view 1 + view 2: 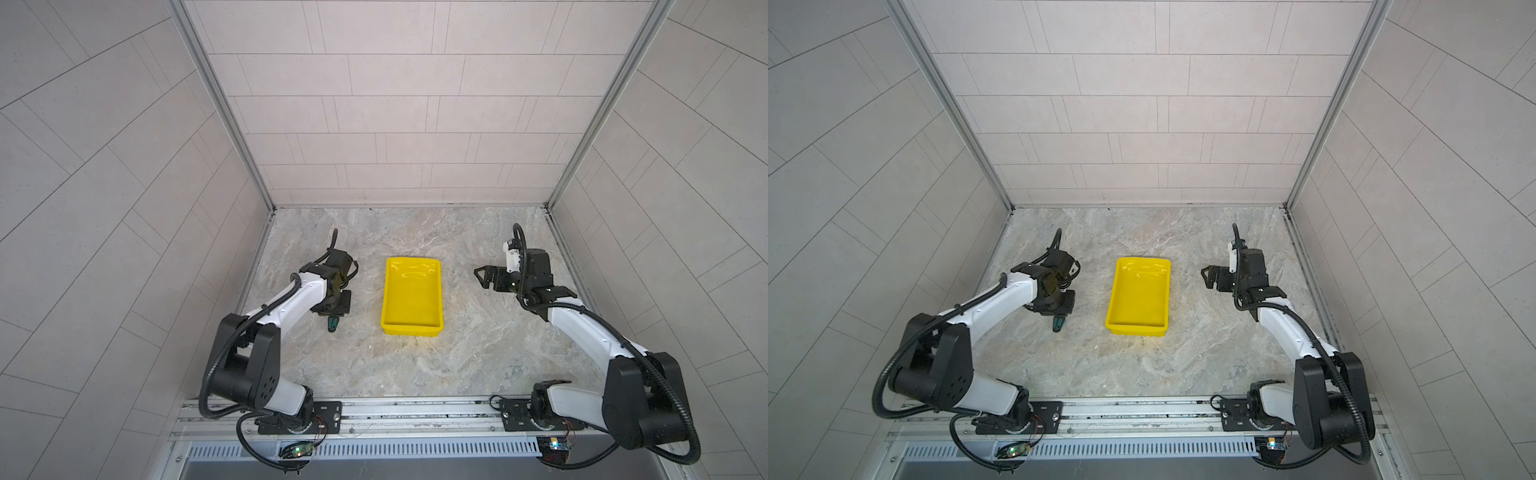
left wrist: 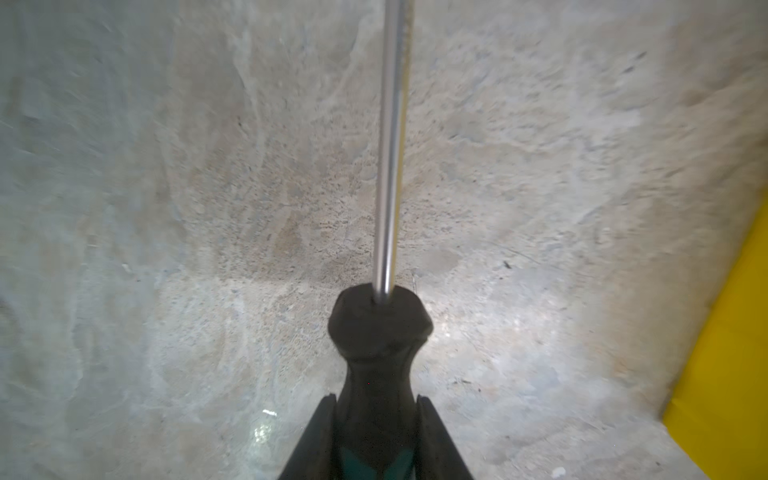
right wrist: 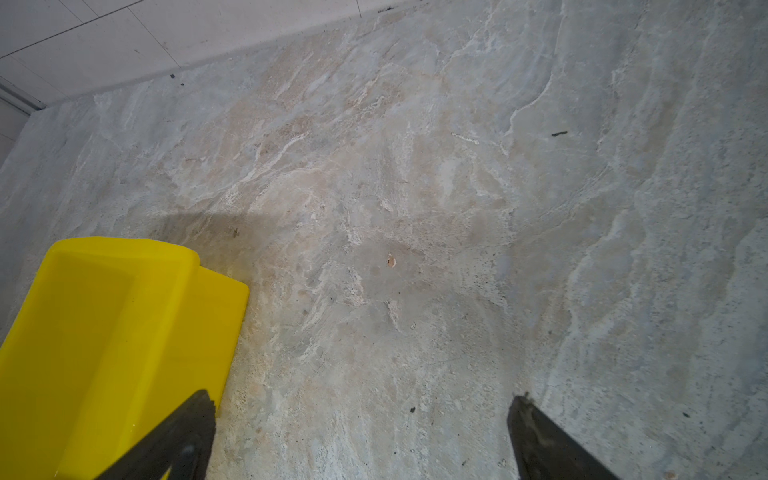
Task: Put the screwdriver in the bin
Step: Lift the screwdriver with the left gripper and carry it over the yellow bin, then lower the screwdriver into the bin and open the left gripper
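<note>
The bin stands toward the right gripper, so the left gripper should next rise over the bin's side, lower the screwdriver (image 1: 332,325) onto the bin's yellow bottom and then let it go.
My left gripper (image 2: 376,401) is shut on the black-and-green handle of the screwdriver (image 2: 379,332). The screwdriver's metal shaft runs away from the gripper, low over the marble tabletop. In both top views the left gripper (image 1: 335,311) (image 1: 1059,309) points down, left of the bin, and only the green butt of the screwdriver (image 1: 332,325) (image 1: 1057,324) sticks out beneath it. The yellow bin (image 1: 411,332) (image 1: 1136,331) stands empty at the table's middle. Its wall (image 2: 731,374) shows beside the left gripper. My right gripper (image 1: 482,278) (image 1: 1208,277) (image 3: 365,407) hangs open and empty, right of the bin (image 3: 104,332).
Tiled walls close in the marble tabletop (image 1: 415,365) at the back and on both sides. A metal rail (image 1: 415,411) carrying both arm bases runs along the front edge. Bare marble lies between the bin and each gripper.
</note>
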{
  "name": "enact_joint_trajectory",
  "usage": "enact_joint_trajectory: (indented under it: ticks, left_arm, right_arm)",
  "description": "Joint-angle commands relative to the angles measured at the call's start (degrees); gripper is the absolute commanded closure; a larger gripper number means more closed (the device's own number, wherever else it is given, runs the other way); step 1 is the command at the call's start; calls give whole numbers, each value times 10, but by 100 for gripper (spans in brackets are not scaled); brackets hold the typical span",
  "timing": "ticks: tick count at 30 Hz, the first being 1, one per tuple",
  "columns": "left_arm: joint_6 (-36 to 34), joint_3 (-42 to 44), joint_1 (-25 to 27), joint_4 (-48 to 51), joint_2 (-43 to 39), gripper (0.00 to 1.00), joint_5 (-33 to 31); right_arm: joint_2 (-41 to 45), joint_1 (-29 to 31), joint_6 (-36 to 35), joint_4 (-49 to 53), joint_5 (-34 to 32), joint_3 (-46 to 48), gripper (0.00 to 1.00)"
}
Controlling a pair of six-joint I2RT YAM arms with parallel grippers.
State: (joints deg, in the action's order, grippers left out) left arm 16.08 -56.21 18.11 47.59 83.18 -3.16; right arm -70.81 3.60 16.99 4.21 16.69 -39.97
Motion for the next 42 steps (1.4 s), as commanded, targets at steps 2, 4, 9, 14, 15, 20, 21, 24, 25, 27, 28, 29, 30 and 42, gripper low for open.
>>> enact_joint_trajectory:
  ticks: [2,4,9,14,15,20,21,24,25,27,28,29,30,42]
  left_arm:
    - [29,-77,56,69,-36,94,-54]
    - [33,-113,95,82,-31,95,-63]
    - [26,-188,191,69,32,100,-72]
    - [19,-270,271,55,146,100,-85]
    - [17,-290,282,58,172,100,-85]
    - [13,-363,315,74,276,100,-82]
    - [14,-369,315,74,288,100,-77]
    - [13,-370,316,65,302,98,-74]
    - [11,-370,316,67,305,97,-75]
    - [11,-370,316,72,310,95,-74]
    - [11,-366,316,71,310,93,-72]
    - [12,-361,316,69,309,91,-70]
    - [13,-354,316,66,307,88,-66]
    - [39,-271,316,-25,294,65,-46]
  right_arm:
    - [6,2,2,8,5,-20,0]
    - [8,1,3,8,5,-20,1]
    - [-2,2,25,-18,11,-12,0]
    - [-6,7,29,-22,17,-15,0]
    - [-6,6,30,-22,16,-15,0]
    - [0,7,29,-17,15,-15,0]
    - [1,6,27,-15,13,-15,0]
    - [9,6,24,-10,8,-14,0]
    - [12,6,24,-9,6,-13,0]
    - [15,7,21,-4,1,-13,0]
    - [16,6,20,-2,-1,-13,0]
    - [18,6,19,0,-2,-13,0]
    - [20,6,18,2,-3,-14,0]
    - [39,6,18,52,-14,-38,0]
